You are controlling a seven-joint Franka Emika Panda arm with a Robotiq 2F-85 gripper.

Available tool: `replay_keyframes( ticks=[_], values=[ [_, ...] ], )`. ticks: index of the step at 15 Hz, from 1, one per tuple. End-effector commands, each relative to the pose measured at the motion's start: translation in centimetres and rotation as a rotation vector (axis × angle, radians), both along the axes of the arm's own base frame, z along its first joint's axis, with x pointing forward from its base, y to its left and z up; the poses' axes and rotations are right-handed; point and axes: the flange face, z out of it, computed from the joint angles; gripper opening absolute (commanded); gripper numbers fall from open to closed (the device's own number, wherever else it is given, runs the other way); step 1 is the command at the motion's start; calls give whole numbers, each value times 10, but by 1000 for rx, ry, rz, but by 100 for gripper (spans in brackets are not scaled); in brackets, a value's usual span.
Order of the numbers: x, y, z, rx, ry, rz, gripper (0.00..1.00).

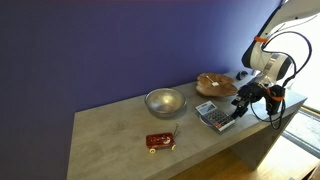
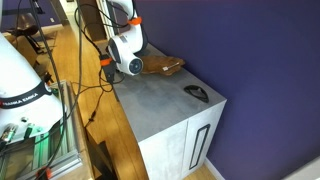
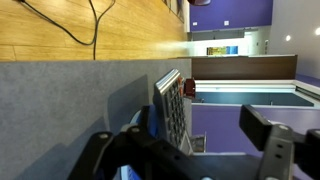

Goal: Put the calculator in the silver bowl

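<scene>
My gripper needs to move down a little next, so that the calculator's near end (image 1: 226,122) (image 3: 174,118) comes midway between my fingers. It is now close to one finger and clear of the other.
The grey calculator (image 1: 212,116) is on the grey tabletop, right of the silver bowl (image 1: 165,101), which stands empty near the table's middle. My gripper (image 1: 240,107) is low at the calculator's right end. In the wrist view the calculator (image 3: 171,106) shows edge-on, keys facing right, close to the left finger. The gripper (image 3: 185,140) is open with its fingers wide apart, and the right finger is well clear of the calculator. In an exterior view there is a small black mouse-like object and the arm hides the calculator.
A brown wooden wavy-edged bowl (image 1: 215,85) stands behind the calculator, close to the arm. A small red toy with yellow wheels (image 1: 159,142) lies near the front edge, below the silver bowl. A purple wall backs the table (image 1: 110,130). Cables hang by the arm.
</scene>
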Motion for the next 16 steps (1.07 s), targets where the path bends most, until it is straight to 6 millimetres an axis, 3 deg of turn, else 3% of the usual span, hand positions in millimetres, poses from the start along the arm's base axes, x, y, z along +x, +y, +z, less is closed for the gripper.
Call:
replay_keyframes(
  ticks=[1, 4, 6, 7, 9, 15, 16],
  values=[
    [9, 5, -15, -34, -16, 0, 95],
    [11, 2, -22, -55, -2, -4, 99],
    [12, 8, -22, -23, 7, 8, 86],
    [12, 11, -23, -9, 13, 17, 72],
    [12, 15, -27, 1, 29, 28, 57],
    [12, 32, -33, 36, 34, 63, 20],
    [13, 33, -32, 40, 36, 66, 8]
  ],
)
